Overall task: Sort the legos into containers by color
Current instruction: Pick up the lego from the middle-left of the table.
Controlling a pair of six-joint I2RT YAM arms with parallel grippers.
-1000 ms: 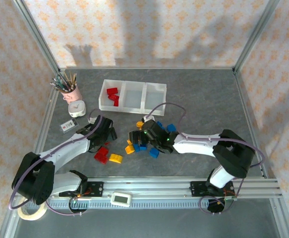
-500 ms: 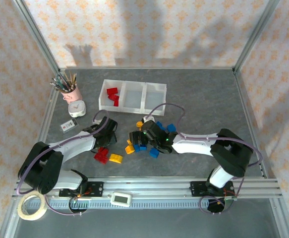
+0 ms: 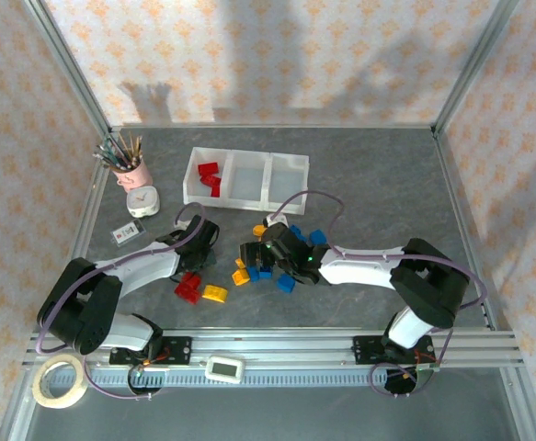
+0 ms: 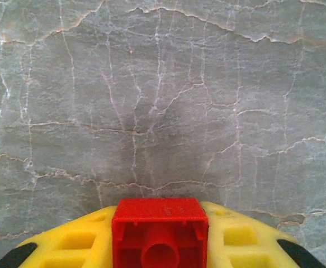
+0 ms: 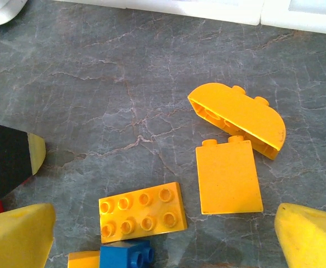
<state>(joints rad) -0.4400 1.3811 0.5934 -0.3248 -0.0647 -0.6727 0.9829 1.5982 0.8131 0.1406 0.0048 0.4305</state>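
Observation:
Red legos lie in the compartment nearest the clock [image 3: 209, 178], so I will lift my left gripper and move it outward over that compartment to let go of the red lego.
My left gripper [image 3: 203, 237] is shut on a red lego [image 4: 160, 231], which sits between its yellow fingers [image 4: 67, 240] just above bare table. My right gripper [image 3: 254, 254] stands open over the loose pile, its fingers [image 5: 17, 237] wide apart. Between and beyond them lie a flat orange lego [image 5: 142, 212], a tall orange one [image 5: 228, 177], an arched orange one [image 5: 238, 118] and a blue one [image 5: 126, 255]. More blue legos [image 3: 286, 283], a yellow one [image 3: 214, 294] and red ones [image 3: 189, 288] lie around. The white containers [image 3: 247, 203] hold red legos [image 3: 209, 176] in the left compartment.
A pink pencil cup [image 3: 131, 171] and a white clock [image 3: 142, 200] stand left of the containers, with a small card [image 3: 125, 235] below them. A tape roll [image 3: 58, 384] lies at the near left corner. Metal frame posts border the table.
My left gripper has closed on the red lego and its arm has shifted slightly toward the pile. The right arm has stayed in place, open.

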